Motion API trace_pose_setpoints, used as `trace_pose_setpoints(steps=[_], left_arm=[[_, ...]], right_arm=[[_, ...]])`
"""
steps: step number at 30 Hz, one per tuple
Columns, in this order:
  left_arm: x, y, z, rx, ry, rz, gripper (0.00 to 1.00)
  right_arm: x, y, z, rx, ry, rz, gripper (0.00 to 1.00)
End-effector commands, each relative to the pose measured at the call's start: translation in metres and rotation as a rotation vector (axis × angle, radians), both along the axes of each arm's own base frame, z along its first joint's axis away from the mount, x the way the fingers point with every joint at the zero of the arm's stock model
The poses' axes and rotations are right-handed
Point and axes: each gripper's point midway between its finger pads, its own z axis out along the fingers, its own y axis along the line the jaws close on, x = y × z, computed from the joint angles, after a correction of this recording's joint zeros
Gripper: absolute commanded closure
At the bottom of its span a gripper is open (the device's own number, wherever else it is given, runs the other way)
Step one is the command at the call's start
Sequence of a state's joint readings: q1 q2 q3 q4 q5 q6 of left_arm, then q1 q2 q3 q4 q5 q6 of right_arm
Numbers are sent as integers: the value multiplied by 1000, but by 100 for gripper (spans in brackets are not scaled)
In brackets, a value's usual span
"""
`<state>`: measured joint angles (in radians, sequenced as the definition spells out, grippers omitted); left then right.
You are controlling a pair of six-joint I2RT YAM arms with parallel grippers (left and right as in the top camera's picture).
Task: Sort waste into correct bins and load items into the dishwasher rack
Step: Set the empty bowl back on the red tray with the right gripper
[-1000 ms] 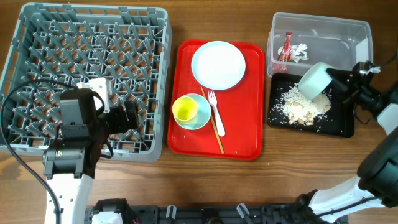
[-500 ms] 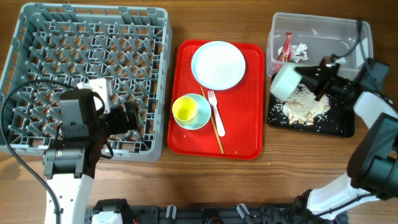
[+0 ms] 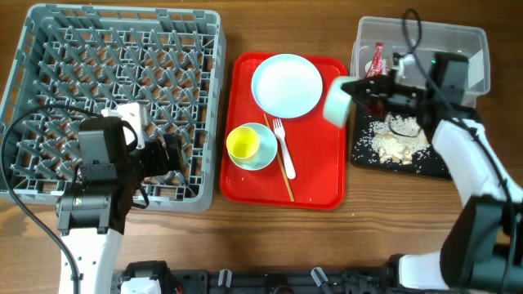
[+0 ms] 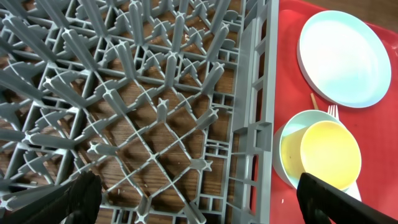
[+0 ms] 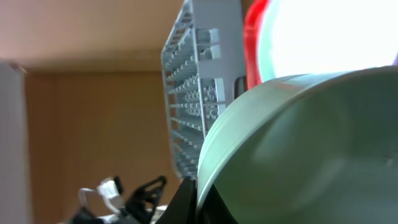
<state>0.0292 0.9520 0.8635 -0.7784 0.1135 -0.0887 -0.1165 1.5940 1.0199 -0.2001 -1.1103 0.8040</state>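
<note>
My right gripper swings to the left in the overhead view next, turns the tipped bowl upright and lowers it onto the plate (image 3: pixel 286 86) (image 5: pixel 333 37), which lies empty.
My right gripper (image 3: pixel 356 88) is shut on the rim of the pale green bowl (image 3: pixel 337 103), held tipped on its side above the right edge of the red tray. In the right wrist view the bowl (image 5: pixel 311 149) fills the lower right of the frame, with the fingers (image 5: pixel 186 202) pinching its rim. The plate (image 3: pixel 286 86), the yellow cup (image 3: pixel 243 144) on the saucer (image 3: pixel 263 157), the fork (image 3: pixel 283 147) and the chopstick (image 3: pixel 282 167) lie on the red tray. Rice crumbs (image 3: pixel 396 140) lie in the black tray (image 3: pixel 445 167). The red wrapper (image 3: pixel 377 59) lies in the clear tub (image 3: pixel 458 41); my arm hides the napkin. My left gripper (image 3: pixel 167 153) is open and empty over the rack (image 3: pixel 114 49).
The red serving tray (image 3: pixel 319 184) sits between the rack and the two bins. The left wrist view shows the rack's pegs (image 4: pixel 155 112), the plate (image 4: pixel 342 59) and the cup (image 4: pixel 329 152). Bare wooden table runs along the front.
My right arm has carried the bowl leftward, from above the black tray to the red tray's right edge. The left arm has not moved.
</note>
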Motion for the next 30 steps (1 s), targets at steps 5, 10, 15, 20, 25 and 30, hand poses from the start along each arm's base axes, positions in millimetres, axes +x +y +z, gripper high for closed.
trace_pose_setpoints(steps=[5, 10, 15, 20, 25, 30], left_arm=[[3, 1, 7, -7, -16, 8, 0], [3, 1, 7, -7, -16, 8, 0], [3, 1, 7, -7, -16, 8, 0], [3, 1, 7, -7, -16, 8, 0], [3, 1, 7, -7, -15, 8, 0], [3, 1, 7, -7, -15, 8, 0]], right_arm=[[16, 64, 33, -295, -329, 65, 96], [22, 87, 35, -537, -440, 67, 95], [30, 89, 59, -747, -504, 83, 96], [51, 90, 66, -903, -538, 178, 96], [65, 99, 7, -965, -479, 314, 96], [67, 107, -62, -984, -351, 408, 96]])
